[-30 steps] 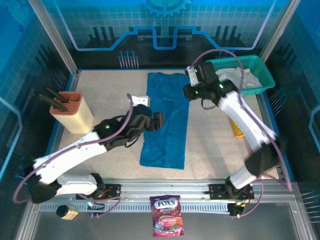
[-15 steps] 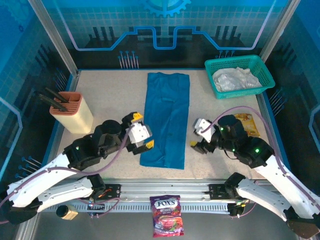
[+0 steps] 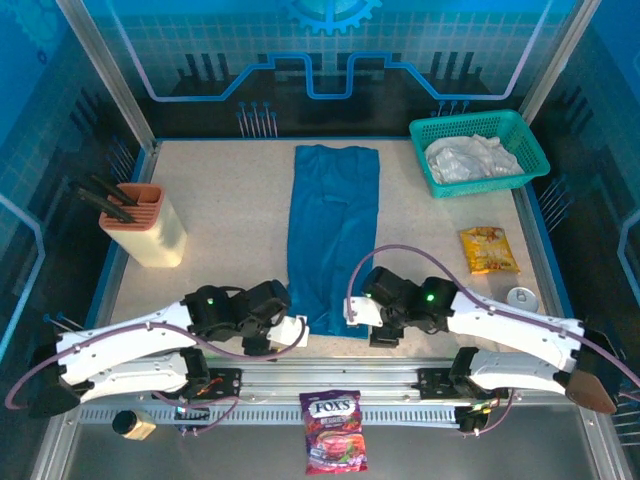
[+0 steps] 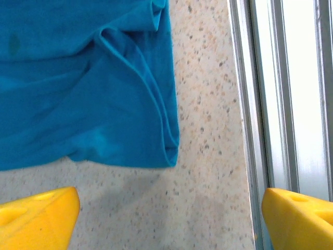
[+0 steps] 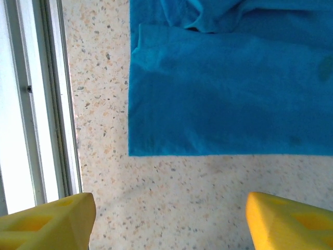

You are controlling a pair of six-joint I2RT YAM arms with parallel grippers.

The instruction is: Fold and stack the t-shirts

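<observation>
Bare table still shows between my open left gripper's fingers. I should lower this gripper and slide it over the teal-blue t-shirt's folded near corner (image 4: 170, 156) to close there.
The teal-blue t-shirt (image 3: 333, 235) lies as a long narrow strip down the middle of the table, its near hem close to the front rail. The white t-shirt (image 3: 468, 156) sits crumpled inside the green basket (image 3: 530, 150) at the back right. My left gripper (image 3: 288, 333) is low at the strip's near left corner, open; in the left wrist view its yellow fingertips (image 4: 39, 216) flank bare table just short of the folded corner (image 4: 169, 148). My right gripper (image 3: 357, 313) is at the near right corner, open, with the hem (image 5: 218, 151) just beyond its fingertips (image 5: 289, 221).
A tan holder with black tools (image 3: 145, 225) stands at the left. A yellow snack packet (image 3: 487, 250) and a small round tin (image 3: 520, 298) lie at the right. The aluminium rail (image 3: 330, 378) runs along the near edge, with a candy bag (image 3: 335, 432) in front.
Both arms have swung down to the shirt's near hem, the right from the far end by the basket, the left from mid-strip. The right gripper has opened wide.
</observation>
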